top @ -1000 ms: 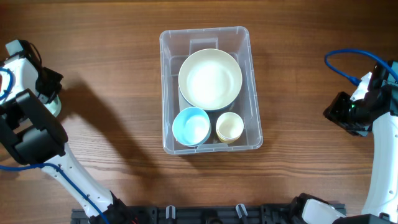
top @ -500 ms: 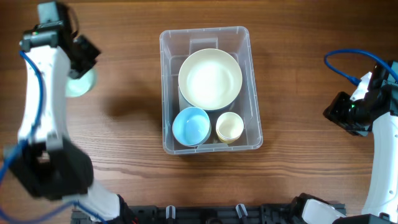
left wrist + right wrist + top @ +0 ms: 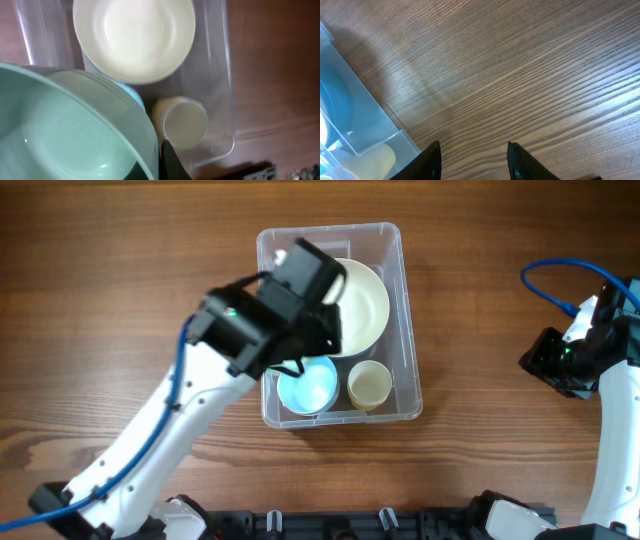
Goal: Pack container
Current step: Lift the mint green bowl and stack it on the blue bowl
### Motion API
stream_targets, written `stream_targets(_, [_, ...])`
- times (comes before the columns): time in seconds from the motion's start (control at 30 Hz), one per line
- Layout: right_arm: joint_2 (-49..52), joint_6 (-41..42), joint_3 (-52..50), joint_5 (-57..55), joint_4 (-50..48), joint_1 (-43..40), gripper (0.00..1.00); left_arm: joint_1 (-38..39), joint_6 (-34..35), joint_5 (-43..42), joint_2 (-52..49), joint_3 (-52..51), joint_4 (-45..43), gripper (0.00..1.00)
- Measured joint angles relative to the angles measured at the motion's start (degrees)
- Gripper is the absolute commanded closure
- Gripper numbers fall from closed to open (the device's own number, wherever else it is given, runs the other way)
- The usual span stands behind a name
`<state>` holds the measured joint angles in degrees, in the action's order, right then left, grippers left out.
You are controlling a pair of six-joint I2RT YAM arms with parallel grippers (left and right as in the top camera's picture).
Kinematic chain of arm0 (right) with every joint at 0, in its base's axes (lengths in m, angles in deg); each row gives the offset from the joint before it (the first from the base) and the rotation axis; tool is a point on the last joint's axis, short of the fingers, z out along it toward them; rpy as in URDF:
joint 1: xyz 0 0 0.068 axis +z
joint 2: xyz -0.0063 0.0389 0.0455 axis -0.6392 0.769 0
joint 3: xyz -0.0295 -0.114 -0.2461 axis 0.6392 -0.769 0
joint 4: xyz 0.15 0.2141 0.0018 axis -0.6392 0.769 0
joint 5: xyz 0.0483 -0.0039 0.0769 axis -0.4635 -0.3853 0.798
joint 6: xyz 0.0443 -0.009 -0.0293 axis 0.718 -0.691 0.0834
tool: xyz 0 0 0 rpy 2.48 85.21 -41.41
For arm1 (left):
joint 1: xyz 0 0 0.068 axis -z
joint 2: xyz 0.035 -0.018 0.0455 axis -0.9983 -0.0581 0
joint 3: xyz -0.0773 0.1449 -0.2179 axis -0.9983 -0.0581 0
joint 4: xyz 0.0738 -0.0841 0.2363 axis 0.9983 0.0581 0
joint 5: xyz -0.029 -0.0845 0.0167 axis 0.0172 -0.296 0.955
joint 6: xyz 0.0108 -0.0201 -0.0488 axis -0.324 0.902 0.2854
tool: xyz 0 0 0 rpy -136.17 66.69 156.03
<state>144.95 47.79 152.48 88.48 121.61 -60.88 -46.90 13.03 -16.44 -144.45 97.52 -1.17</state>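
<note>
The mint green bowl comes down into the light blue bowl (image 3: 312, 388) next, after my left gripper shifts toward the small cream cup (image 3: 369, 384).
The clear plastic container (image 3: 395, 320) stands mid-table and holds a large cream bowl (image 3: 362, 300), a light blue bowl (image 3: 312, 388) and a small cream cup (image 3: 369, 384). My left gripper (image 3: 159, 165) hangs over the container's left half, shut on the rim of a mint green bowl (image 3: 60, 135) held above the blue bowl. In the left wrist view I see the cream bowl (image 3: 134, 37), the cup (image 3: 181, 122) and the container wall (image 3: 225, 75) below. My right gripper (image 3: 474, 162) is open and empty over bare wood, right of the container (image 3: 350, 110).
A blue cable (image 3: 548, 285) loops by the right arm (image 3: 585, 355) at the table's right edge. The wooden tabletop (image 3: 130, 280) surrounds the container.
My left arm has swung from the far left of the table to over the container, carrying the mint green bowl. The right arm has not moved.
</note>
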Motion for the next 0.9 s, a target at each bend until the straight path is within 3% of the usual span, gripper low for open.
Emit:
stream_targets(0.33, [0.0, 0.0, 0.0, 0.0, 0.0, 0.0, 0.57, 0.6, 2.8, -0.1, -8.9, -0.6, 3.2, 0.94])
stream_targets(0.37, [0.0, 0.0, 0.0, 0.0, 0.0, 0.0, 0.57, 0.6, 2.8, -0.1, -9.6, -0.6, 3.2, 0.84])
stream_targets(0.43, [0.0, 0.0, 0.0, 0.0, 0.0, 0.0, 0.57, 0.6, 2.8, -0.3, -9.9, -0.7, 3.3, 0.40])
stream_targets(0.57, [0.0, 0.0, 0.0, 0.1, 0.0, 0.0, 0.57, 0.6, 3.4, -1.3, -9.9, -0.7, 3.6, 0.20])
stream_targets(0.9, [0.0, 0.0, 0.0, 0.2, 0.0, 0.0, 0.57, 0.6, 3.4, -2.2, -9.9, -0.7, 3.9, 0.18])
